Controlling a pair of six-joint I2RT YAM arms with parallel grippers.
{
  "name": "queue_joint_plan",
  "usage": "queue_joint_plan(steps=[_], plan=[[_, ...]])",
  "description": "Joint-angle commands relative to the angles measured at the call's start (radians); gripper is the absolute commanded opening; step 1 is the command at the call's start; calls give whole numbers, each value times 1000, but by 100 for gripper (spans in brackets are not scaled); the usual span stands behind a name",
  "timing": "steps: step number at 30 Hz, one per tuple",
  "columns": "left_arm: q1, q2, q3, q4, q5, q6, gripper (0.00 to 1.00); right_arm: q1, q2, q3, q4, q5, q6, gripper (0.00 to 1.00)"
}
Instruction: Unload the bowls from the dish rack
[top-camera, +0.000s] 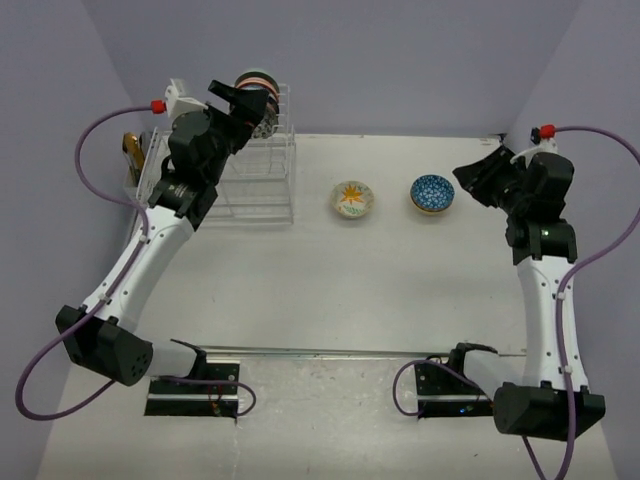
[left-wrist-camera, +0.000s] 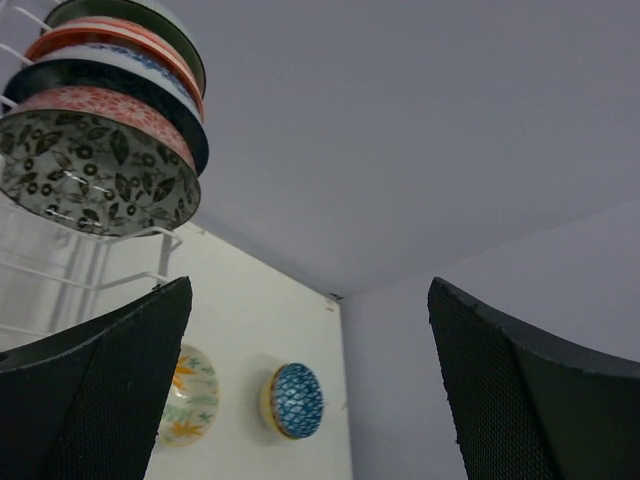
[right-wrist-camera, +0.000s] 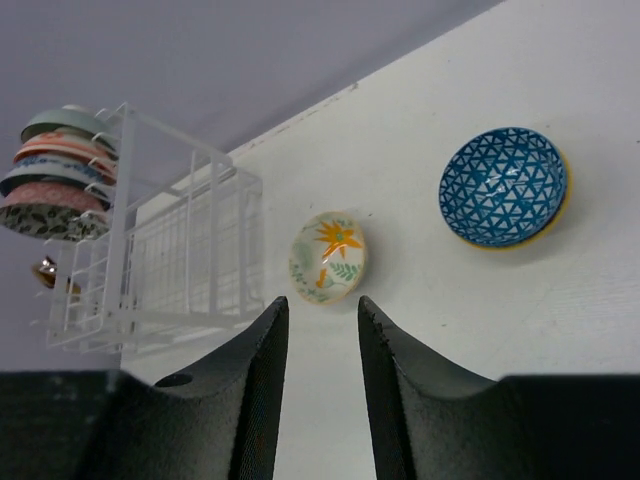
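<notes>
The nearest bowl is at the upper left in the wrist view, and its upper rim (left-wrist-camera: 196, 188) is clear of wires, so my left gripper should move down onto that rim next.
The white wire dish rack (top-camera: 262, 178) stands at the far left of the table. Several patterned bowls (top-camera: 257, 84) sit on edge in its tall slotted tower. In the left wrist view the bowls (left-wrist-camera: 100, 150) are at the upper left, the nearest one dark with a leaf pattern. My left gripper (top-camera: 248, 105) is up beside the tower, open wide and empty (left-wrist-camera: 310, 380). A cream flower bowl (top-camera: 353, 199) and a blue bowl (top-camera: 432, 194) stand on the table. My right gripper (top-camera: 472, 180) is just right of the blue bowl, jaws narrowly apart and empty (right-wrist-camera: 322, 305).
A small golden-brown object (top-camera: 130, 150) sits at the rack's left end. The rack's low basket (right-wrist-camera: 190, 270) looks empty. Purple walls close in the back and both sides. The white table (top-camera: 400, 280) stretches from the bowls to the arm bases.
</notes>
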Motion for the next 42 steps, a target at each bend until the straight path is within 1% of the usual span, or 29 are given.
queue_joint_plan(steps=[1,2,6,9,11,13,16,19,21,22,25,29,30,33,34,37,38,39,41,42], plan=[[6,44,-6,209,-9,-200,100,-1,-53,-55,-8,-147,-25,36],[6,56,0,216,-26,-225,100,-1,-68,-75,-6,-164,-23,36],[9,119,-14,210,-100,-407,100,-1,-131,-118,6,-245,-15,36],[9,148,-20,187,-149,-507,100,-2,-177,-135,14,-272,-12,37],[11,171,-25,186,-194,-540,100,-1,-202,-131,5,-290,-17,37],[18,202,-8,202,-215,-546,100,-2,-219,-127,-2,-305,-20,38],[44,254,21,228,-194,-547,98,-2,-259,-132,-5,-340,-15,38],[61,299,43,225,-185,-550,94,-2,-317,-155,11,-373,3,40],[70,326,43,245,-171,-557,89,-2,-354,-160,17,-387,12,40],[73,332,40,251,-168,-561,84,-2,-358,-152,15,-391,15,40],[83,349,32,324,-175,-552,80,-2,-374,-134,3,-400,12,41],[83,380,61,332,-191,-523,77,-2,-378,-150,21,-402,11,41],[84,383,61,332,-186,-523,73,-1,-372,-157,24,-407,11,41],[84,385,52,325,-185,-529,64,-1,-372,-173,38,-411,15,41],[84,382,45,325,-188,-535,59,-1,-374,-173,38,-408,15,41],[84,372,15,328,-189,-555,47,-2,-375,-170,40,-405,12,41],[84,369,6,329,-189,-558,47,-2,-375,-170,38,-407,11,41],[84,366,2,326,-191,-563,40,-2,-375,-170,38,-407,11,41],[84,357,-9,328,-197,-566,32,-2,-378,-170,37,-404,11,41],[84,354,-18,328,-198,-569,26,-1,-380,-173,38,-404,9,41]])
